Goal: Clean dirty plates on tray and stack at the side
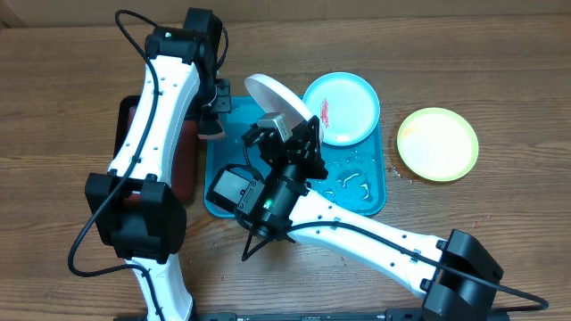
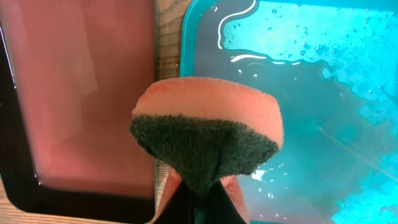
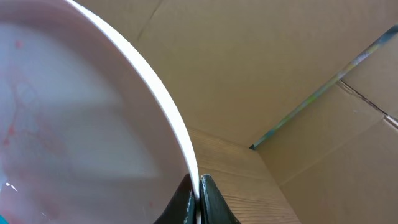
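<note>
I should first level the tilted plate, then swing my right gripper over to the yellow-green plate, which is below it and to its right in the overhead view, and lower the held plate there.
My right gripper is shut on the rim of the white plate and holds it tilted on edge above the turquoise tray. In the right wrist view the white plate shows faint red smears, with my fingers pinching its rim. My left gripper is shut on an orange sponge with a dark green scrub side, over the tray's left edge, just left of the white plate. The light blue plate with a red smear lies at the tray's far right corner. The yellow-green plate lies on the table to the right.
A black tray with a red inside stands left of the turquoise tray; it also shows in the left wrist view. Water lies in puddles on the turquoise tray. Cardboard walls stand behind the table.
</note>
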